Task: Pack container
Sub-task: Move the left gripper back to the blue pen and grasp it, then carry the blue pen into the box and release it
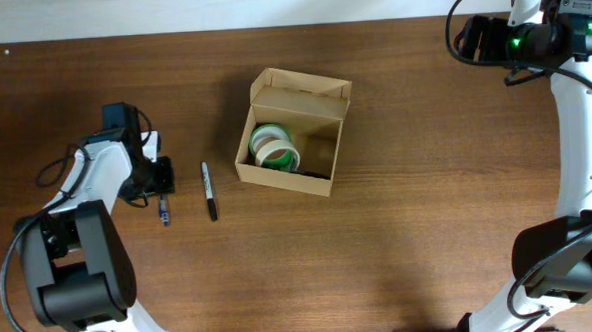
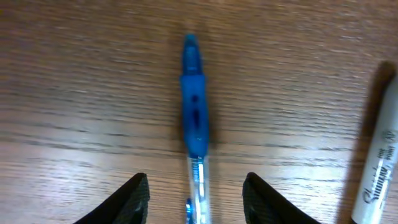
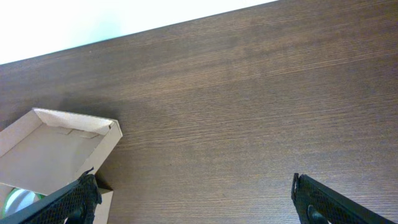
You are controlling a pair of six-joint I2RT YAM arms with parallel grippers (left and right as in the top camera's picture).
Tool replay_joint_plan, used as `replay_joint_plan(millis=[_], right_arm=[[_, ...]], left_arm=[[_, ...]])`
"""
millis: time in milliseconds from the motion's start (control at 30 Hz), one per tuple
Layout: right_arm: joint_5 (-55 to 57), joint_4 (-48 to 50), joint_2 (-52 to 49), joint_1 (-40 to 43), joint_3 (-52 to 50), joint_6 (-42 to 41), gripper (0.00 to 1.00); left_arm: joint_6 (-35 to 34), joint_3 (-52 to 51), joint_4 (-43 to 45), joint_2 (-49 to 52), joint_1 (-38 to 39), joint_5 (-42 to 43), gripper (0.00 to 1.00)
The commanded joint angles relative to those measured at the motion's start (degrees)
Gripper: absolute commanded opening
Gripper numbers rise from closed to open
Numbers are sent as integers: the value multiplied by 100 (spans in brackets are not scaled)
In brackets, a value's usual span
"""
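The blue pen already runs between my left gripper's fingers. My left gripper will next go down a little onto the blue pen's clear body (image 1: 162,199) (image 2: 199,185), beside the pen's blue grip.
The container (image 1: 283,179), a tan cardboard box with its flap lid standing open, sits mid-table and holds green-and-white tape rolls (image 1: 273,147). To its left lie a black marker (image 1: 209,190) and a blue pen (image 1: 164,210). My left gripper (image 1: 162,182) is low over the pen. In the left wrist view the blue pen (image 2: 194,106) runs between my left gripper's (image 2: 196,199) open fingers (image 2: 134,199), with a gap on each side. My right gripper (image 1: 476,38) hovers open and empty at the far right; its view catches the container's lid (image 3: 56,146).
The marker (image 2: 376,168) lies just right of the left gripper's fingers. Bare wooden table (image 1: 428,200) stretches between the box and the right arm. The white far edge (image 3: 93,18) runs along the top.
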State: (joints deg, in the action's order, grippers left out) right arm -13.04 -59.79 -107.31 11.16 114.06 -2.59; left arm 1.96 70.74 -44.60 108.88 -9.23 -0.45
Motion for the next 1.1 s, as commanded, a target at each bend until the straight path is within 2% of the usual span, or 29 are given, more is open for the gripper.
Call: replay_joint_plan(millis=[0, 500, 533, 567, 633, 833, 967, 1067], right_arm=[[-26, 2, 118, 13, 111, 17, 99], [-26, 2, 118, 13, 111, 17, 99], [-26, 2, 118, 13, 111, 17, 99], [-26, 2, 118, 13, 111, 17, 99], [-26, 2, 118, 13, 111, 17, 99], [-26, 2, 118, 13, 111, 17, 99], [-26, 2, 118, 13, 111, 17, 99], [-26, 2, 118, 13, 111, 17, 99]], left_arm=[[-46, -44, 50, 22, -131, 46, 43], [-46, -44, 114, 533, -133, 260, 43], [-44, -44, 114, 538, -131, 260, 36], [-46, -44, 127, 546, -131, 260, 22], [-46, -44, 138, 555, -131, 260, 2], [17, -42, 94, 549, -131, 424, 2], [577, 118, -50, 459, -127, 1268, 2], [938, 487, -310, 232, -111, 1447, 1]])
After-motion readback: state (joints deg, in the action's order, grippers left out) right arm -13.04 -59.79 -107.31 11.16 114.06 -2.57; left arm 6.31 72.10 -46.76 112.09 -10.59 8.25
